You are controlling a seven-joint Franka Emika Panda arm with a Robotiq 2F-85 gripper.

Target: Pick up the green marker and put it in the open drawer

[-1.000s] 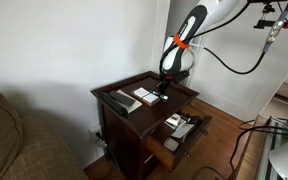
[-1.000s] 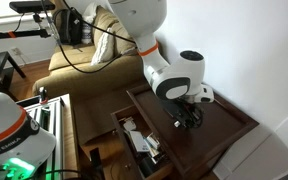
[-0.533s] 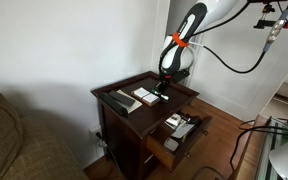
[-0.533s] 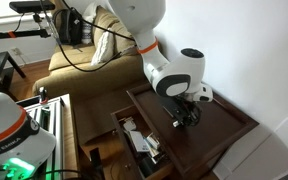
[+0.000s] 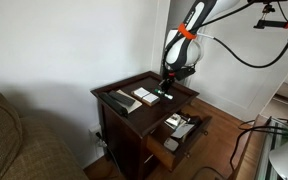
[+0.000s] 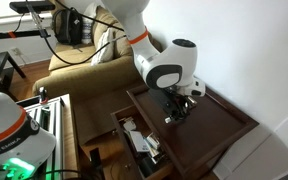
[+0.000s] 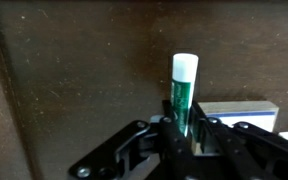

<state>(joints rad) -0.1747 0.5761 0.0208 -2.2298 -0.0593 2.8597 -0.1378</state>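
My gripper moves back past the table edge next, lowers over the open drawer's loose items and releases. The drawer lies below and back toward my base.
In the wrist view the green marker (image 7: 183,88), dark green with a pale cap, stands between my gripper's (image 7: 184,132) fingers, which are shut on its lower part. It hangs a little above the dark wood table top (image 7: 74,70). In both exterior views the gripper (image 5: 168,91) (image 6: 176,114) is over the table top, near the edge above the open drawer (image 5: 160,145) (image 6: 120,115). The drawer is pulled out and holds several loose items.
A long black bar (image 5: 117,100) and a flat white card (image 5: 144,96) (image 7: 239,113) lie on the table top. A sofa (image 5: 14,140) stands beside the table. The wall runs behind it. Cables hang from the arm.
The arm has risen and the gripper has come up a little from the table top with the marker in it.
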